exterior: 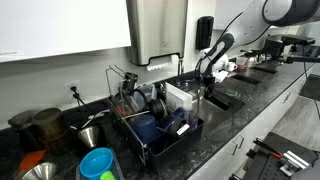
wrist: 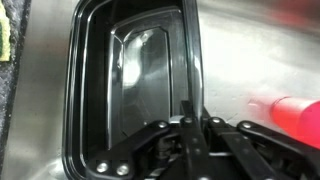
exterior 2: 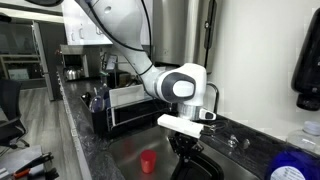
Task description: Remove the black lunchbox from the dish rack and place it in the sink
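Observation:
The black lunchbox still hangs above the grey metal bottom of the sink, so I need to lower it onto there with my gripper and let go of the lunchbox's rim.
In the wrist view the black lunchbox fills the middle, open side up, over the grey metal floor of the sink. My gripper is shut on the lunchbox's right rim, with one finger on each side of the wall. In both exterior views the gripper hangs above the sink, with the dark lunchbox under it. The dish rack stands on the counter beside the sink, apart from the gripper.
A red cup lies on the sink floor close to the lunchbox. A yellow-green sponge sits at the basin's edge. Dark pots and blue bowls stand beyond the rack. A black soap dispenser hangs on the wall.

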